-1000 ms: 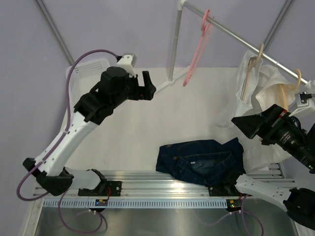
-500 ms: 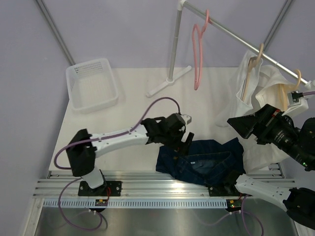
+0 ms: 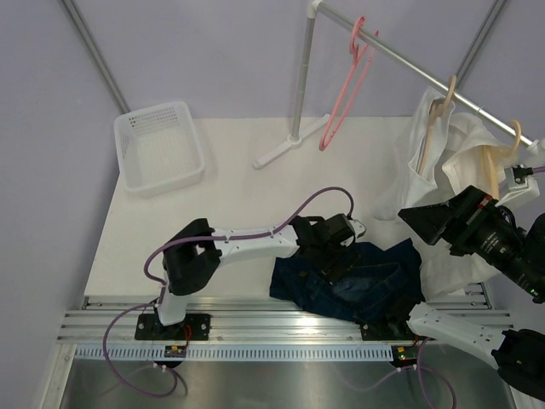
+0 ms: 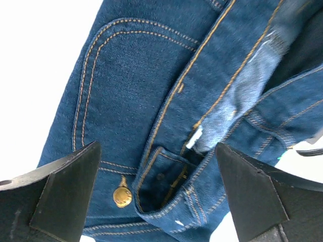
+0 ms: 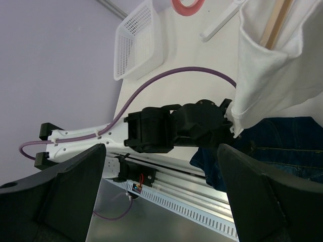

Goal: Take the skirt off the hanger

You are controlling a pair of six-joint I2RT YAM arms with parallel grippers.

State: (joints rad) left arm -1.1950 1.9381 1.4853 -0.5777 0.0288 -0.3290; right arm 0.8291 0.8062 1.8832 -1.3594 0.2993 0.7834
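Note:
My left gripper moves down onto the skirt's folded waistband (image 4: 155, 187) beside the brass button next. Its open fingers hover above the denim with that fold between them.
The dark blue denim skirt (image 3: 375, 285) lies crumpled on the white table near the front rail, off any hanger. In the left wrist view its waistband, brass button and pocket stitching (image 4: 151, 91) fill the frame. My left gripper (image 3: 345, 247) hovers just above the skirt's left part, jaws wide open with the waistband between them (image 4: 156, 151). An empty pink hanger (image 3: 345, 81) hangs on the metal rail (image 3: 409, 60). My right gripper (image 3: 417, 217) is open and empty, raised at the right beside hanging white garments (image 3: 451, 153).
A white basket (image 3: 152, 109) stands at the back left and also shows in the right wrist view (image 5: 136, 50). The rail's upright post (image 3: 300, 85) stands at the back centre. Wooden hangers (image 3: 443, 98) carry the white garments (image 5: 277, 65).
My left arm swung from high at the back left down and forward onto the skirt. The pink hanger has been swinging on the rail. The right arm barely moved.

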